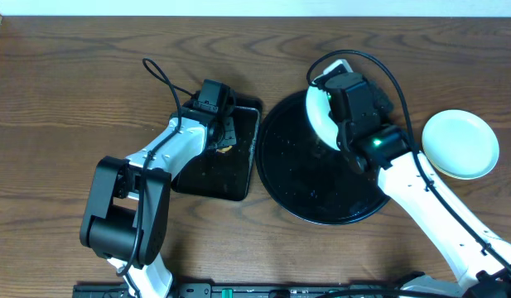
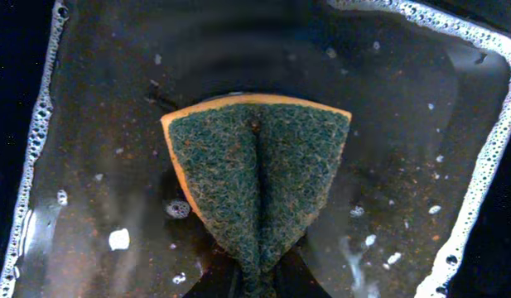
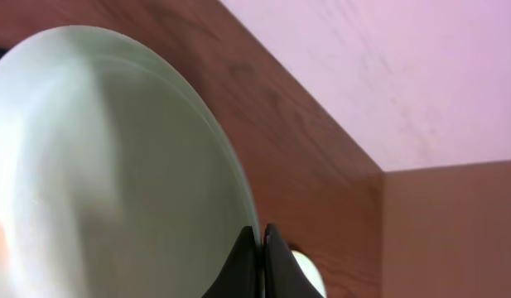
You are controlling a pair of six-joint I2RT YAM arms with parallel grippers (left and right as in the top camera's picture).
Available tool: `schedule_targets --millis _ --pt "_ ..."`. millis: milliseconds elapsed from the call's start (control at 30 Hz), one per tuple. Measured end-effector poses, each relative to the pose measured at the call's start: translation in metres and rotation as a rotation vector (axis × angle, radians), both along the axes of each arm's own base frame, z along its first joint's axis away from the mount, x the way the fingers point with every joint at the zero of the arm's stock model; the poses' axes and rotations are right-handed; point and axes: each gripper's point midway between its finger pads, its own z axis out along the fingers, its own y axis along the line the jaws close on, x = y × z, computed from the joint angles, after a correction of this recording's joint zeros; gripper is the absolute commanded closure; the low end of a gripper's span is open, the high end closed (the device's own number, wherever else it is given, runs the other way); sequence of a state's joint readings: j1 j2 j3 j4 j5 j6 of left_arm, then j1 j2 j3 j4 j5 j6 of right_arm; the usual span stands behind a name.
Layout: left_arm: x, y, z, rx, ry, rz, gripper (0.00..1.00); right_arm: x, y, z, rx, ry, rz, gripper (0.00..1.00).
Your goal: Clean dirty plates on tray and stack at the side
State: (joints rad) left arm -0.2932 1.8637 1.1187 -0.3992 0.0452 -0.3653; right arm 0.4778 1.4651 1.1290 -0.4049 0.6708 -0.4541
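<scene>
The plate in my right gripper should go to the right in the overhead view, tilt level and come down onto a second plate, which lies flat on the table.
My right gripper (image 1: 334,116) is shut on the rim of a pale mint-white plate (image 1: 318,114) and holds it tilted up on edge over the far part of the round black tray (image 1: 321,190). In the right wrist view the plate (image 3: 106,165) fills the left side, pinched between the fingers (image 3: 261,248), with a faint orange smear at its lower left. My left gripper (image 1: 219,124) is shut on a green and orange sponge (image 2: 259,170), held over the wet rectangular black tray (image 1: 218,178). A second mint-white plate (image 1: 460,143) lies flat on the table at the right.
The rectangular tray (image 2: 98,124) holds soapy water with foam along its rim. The wood table reaches a pale wall at the back. Bare wood tabletop (image 1: 65,91) lies left of the trays.
</scene>
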Motion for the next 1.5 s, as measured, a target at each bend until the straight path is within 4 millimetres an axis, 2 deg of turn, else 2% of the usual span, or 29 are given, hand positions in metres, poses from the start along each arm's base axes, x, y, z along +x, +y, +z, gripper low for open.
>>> schedule_targets --millis 233,367,500,667,900,1033,1167,1300,1333,1400,1500 --pt "0.000 0.000 0.000 0.000 0.000 0.000 0.90 0.001 -0.007 0.004 -0.017 -0.019 -0.035 0.99" --pt "0.000 0.000 0.000 0.000 0.000 0.000 0.90 0.002 -0.027 0.001 0.072 -0.038 -0.139 0.99" --pt "-0.001 0.000 0.000 0.001 0.003 0.000 0.90 0.001 -0.072 -0.014 0.210 -0.017 -0.304 0.99" --pt "-0.001 0.000 0.000 0.004 0.005 -0.008 0.92 -0.010 -0.145 -0.032 0.412 -0.012 -0.563 0.99" --pt "-0.005 0.001 -0.002 0.026 0.015 -0.060 0.92 -0.045 -0.246 -0.046 0.617 -0.068 -0.909 0.99" --pt "-0.006 0.002 -0.002 0.034 0.020 -0.078 0.92 -0.065 -0.286 -0.048 0.673 -0.111 -1.031 0.99" --pt "-0.006 0.002 -0.002 0.035 0.020 -0.082 0.92 -0.079 -0.309 -0.054 0.697 -0.126 -1.105 0.99" --pt "-0.006 0.002 -0.002 0.037 0.020 -0.088 0.92 -0.085 -0.323 -0.072 0.705 -0.099 -1.160 0.96" --pt "-0.007 0.002 -0.002 0.037 0.020 -0.089 0.92 -0.085 -0.326 -0.077 0.714 -0.094 -1.168 0.93" --pt "-0.007 0.002 -0.002 0.041 0.021 -0.098 0.92 -0.081 -0.329 -0.083 0.739 -0.096 -1.171 0.79" --pt "-0.008 0.002 -0.003 0.052 0.021 -0.130 0.90 -0.071 -0.325 -0.088 0.793 -0.092 -1.138 0.71"
